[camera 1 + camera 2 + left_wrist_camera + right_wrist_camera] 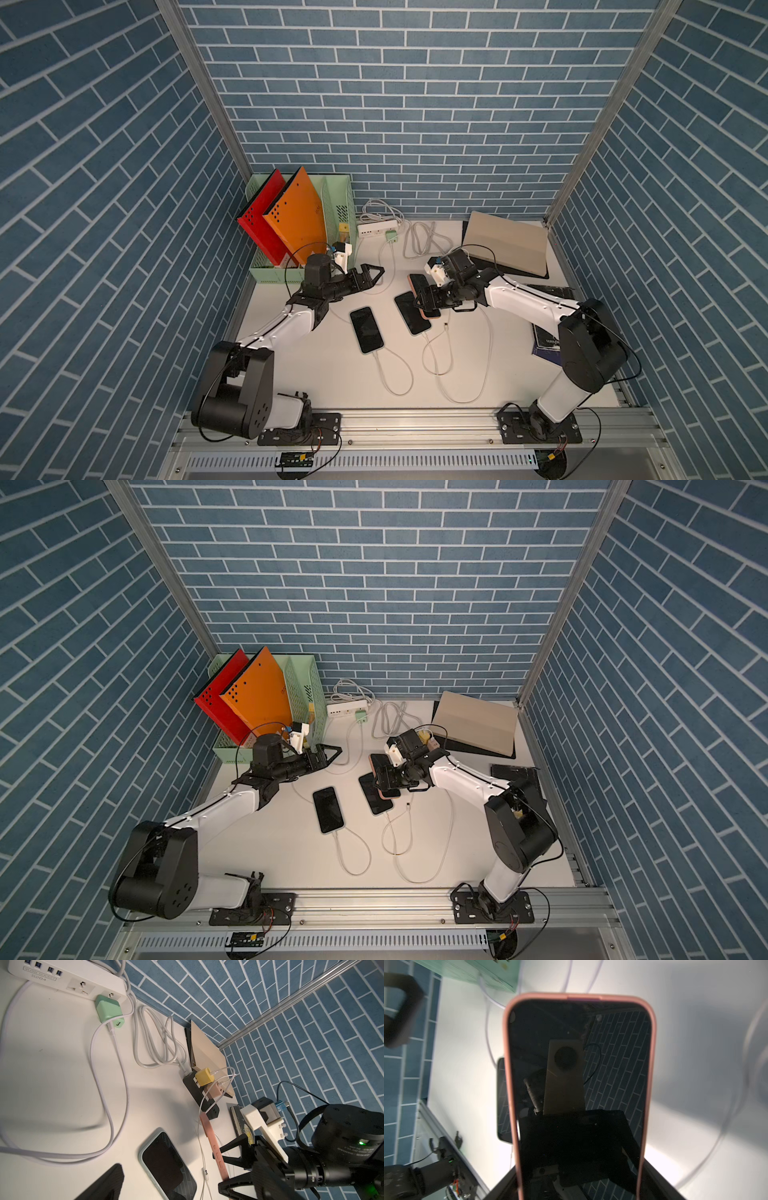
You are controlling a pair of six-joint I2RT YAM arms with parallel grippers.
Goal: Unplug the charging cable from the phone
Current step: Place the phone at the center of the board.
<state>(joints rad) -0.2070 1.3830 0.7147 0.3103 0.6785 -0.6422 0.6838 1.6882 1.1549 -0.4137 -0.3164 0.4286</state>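
Note:
I will lower the pink-cased phone with my right gripper onto the bare tabletop (447, 316) next to the middle phone and let go of it, because the white cable's end lies loose.
My right gripper (428, 301) is shut on the pink-cased phone (419, 284), holding it by its long sides and raised off the white table. That phone (579, 1084) fills the right wrist view, with black fingers (500, 1188) beside its edges. Nothing shows plugged into it. A loose white charging cable end (446, 324) lies on the table just near of it, also visible in the left wrist view (205, 1173). My left gripper (374, 274) hangs open and empty to the left of the phone, well apart from it.
Two more phones lie flat, one at the left (365, 330) and one in the middle (411, 313), each with a white cable at its near end. A green file rack (299, 232), a white power strip (376, 228) and a tan box (505, 243) stand at the back.

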